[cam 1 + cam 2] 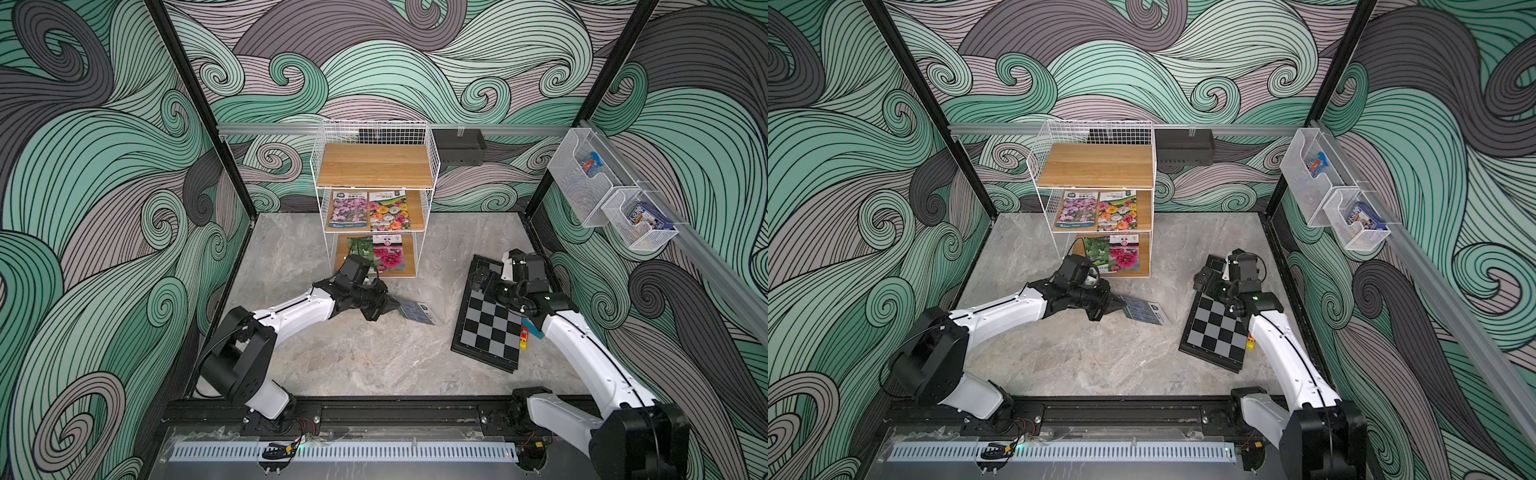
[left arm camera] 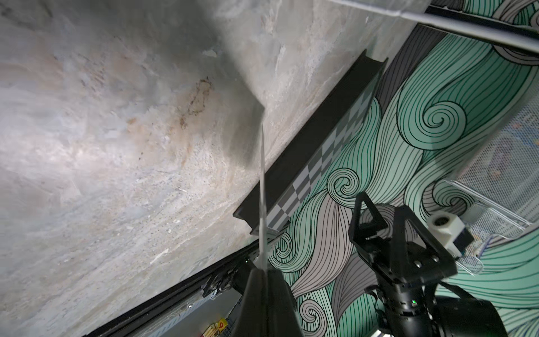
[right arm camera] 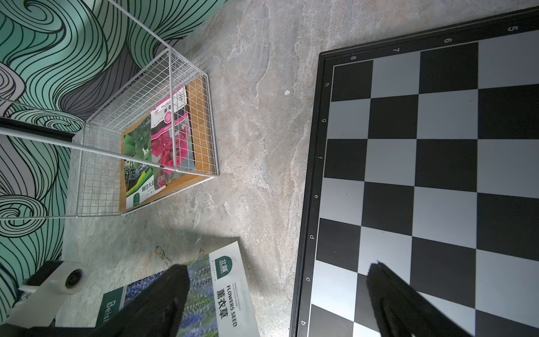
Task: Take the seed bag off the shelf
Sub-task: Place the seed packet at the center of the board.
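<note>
I will next move my left gripper gently down and slightly toward the chessboard and let go of the lavender bag (image 1: 415, 312) so it lands on the bare table below, because it hangs clear of the shelf.
The shelf (image 1: 376, 166) (image 1: 1096, 166) is a white wire rack with wooden boards at the back centre; its top board is bare. Two flower seed bags (image 1: 368, 210) lie on its middle board and two more (image 1: 380, 251) on the bottom board (image 3: 201, 128). My left gripper (image 1: 390, 305) (image 1: 1119, 303) (image 2: 264, 271) is shut on a blue-purple lavender seed bag (image 1: 415, 312) (image 1: 1144, 311) (image 3: 227, 286), held off the shelf and low over the table in front of it. That bag shows edge-on (image 2: 262, 189) in the left wrist view. My right gripper (image 1: 480, 282) (image 1: 1202, 282) (image 3: 278, 267) hangs open and empty over the chessboard's far corner.
A black-and-grey chessboard (image 1: 486, 332) (image 3: 437, 160) lies on the table at the right, with a small yellow and red item (image 1: 524, 336) at its edge. Clear bins (image 1: 582, 174) hang on the right wall. A black box (image 1: 459, 145) sits on the rear rail.
</note>
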### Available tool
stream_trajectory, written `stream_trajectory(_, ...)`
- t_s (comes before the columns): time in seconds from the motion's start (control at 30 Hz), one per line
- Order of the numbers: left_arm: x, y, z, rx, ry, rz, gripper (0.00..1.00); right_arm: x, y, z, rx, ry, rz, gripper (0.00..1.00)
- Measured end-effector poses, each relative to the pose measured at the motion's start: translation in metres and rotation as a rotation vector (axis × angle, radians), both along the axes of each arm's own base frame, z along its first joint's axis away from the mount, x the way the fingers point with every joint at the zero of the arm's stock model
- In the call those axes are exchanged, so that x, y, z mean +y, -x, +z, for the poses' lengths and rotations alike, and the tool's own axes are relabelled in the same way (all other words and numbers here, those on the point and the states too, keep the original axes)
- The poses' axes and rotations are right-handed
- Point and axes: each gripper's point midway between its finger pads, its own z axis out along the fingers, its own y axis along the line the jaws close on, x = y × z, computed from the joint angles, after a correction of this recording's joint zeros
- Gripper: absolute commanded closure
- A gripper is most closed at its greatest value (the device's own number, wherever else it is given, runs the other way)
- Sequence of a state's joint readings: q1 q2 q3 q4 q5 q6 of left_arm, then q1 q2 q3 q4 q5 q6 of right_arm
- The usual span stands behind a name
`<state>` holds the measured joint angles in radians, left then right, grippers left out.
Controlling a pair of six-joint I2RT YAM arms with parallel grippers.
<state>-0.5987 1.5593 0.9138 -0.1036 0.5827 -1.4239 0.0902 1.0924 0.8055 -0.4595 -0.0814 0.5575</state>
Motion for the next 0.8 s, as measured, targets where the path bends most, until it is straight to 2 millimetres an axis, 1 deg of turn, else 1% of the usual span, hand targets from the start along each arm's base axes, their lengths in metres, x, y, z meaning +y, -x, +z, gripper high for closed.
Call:
stream_trajectory(0.1,-0.006,-0.001,-0.006,-0.001,-0.026,0.011,1.0,0.0,0.0,0.0,0.0,0.001,-0.001,0.01)
stream_trajectory(0.2,-0.007,-0.001,-0.01,-0.002,-0.054,0.046,1.0,0.0,0.0,0.0,0.002,-0.001,-0.002,0.01)
stream_trajectory(0.23,-0.008,-0.002,-0.011,-0.005,-0.061,0.057,0.91,0.0,0.0,0.0,0.001,-0.001,-0.003,0.01)
stream_trajectory(0.3,-0.008,-0.002,-0.012,-0.007,-0.075,0.072,0.66,0.0,0.0,0.0,0.001,-0.002,-0.003,0.01)
stream_trajectory(0.37,-0.005,-0.001,-0.016,0.002,-0.098,0.083,0.37,0.0,0.0,0.0,0.001,-0.002,-0.003,0.01)
stream_trajectory(0.4,-0.003,0.0,-0.018,0.01,-0.118,0.085,0.19,0.0,0.0,0.0,0.001,-0.002,-0.003,0.01)
stream_trajectory(0.43,0.001,0.003,-0.021,0.023,-0.144,0.085,0.1,0.0,0.0,0.0,0.002,-0.002,-0.003,0.01)
stream_trajectory(0.53,0.011,0.01,-0.023,0.048,-0.211,0.076,0.01,0.0,0.001,-0.002,0.005,-0.002,-0.003,0.01)
stream_trajectory(0.57,0.015,0.013,-0.022,0.05,-0.23,0.073,0.01,0.0,0.001,-0.003,0.007,-0.001,-0.003,0.01)
stream_trajectory(0.63,0.026,0.019,-0.014,0.042,-0.274,0.07,0.01,0.0,0.002,-0.005,0.014,-0.001,-0.003,0.01)
stream_trajectory(0.7,0.039,0.023,0.004,0.005,-0.311,0.077,0.01,0.0,0.003,-0.008,0.02,0.0,-0.004,0.01)
stream_trajectory(0.77,0.054,0.022,0.031,-0.068,-0.344,0.099,0.01,0.0,0.003,-0.008,0.02,-0.002,-0.004,0.01)
stream_trajectory(0.8,0.062,0.019,0.048,-0.118,-0.354,0.119,0.02,0.0,0.003,-0.008,0.021,-0.002,-0.005,0.01)
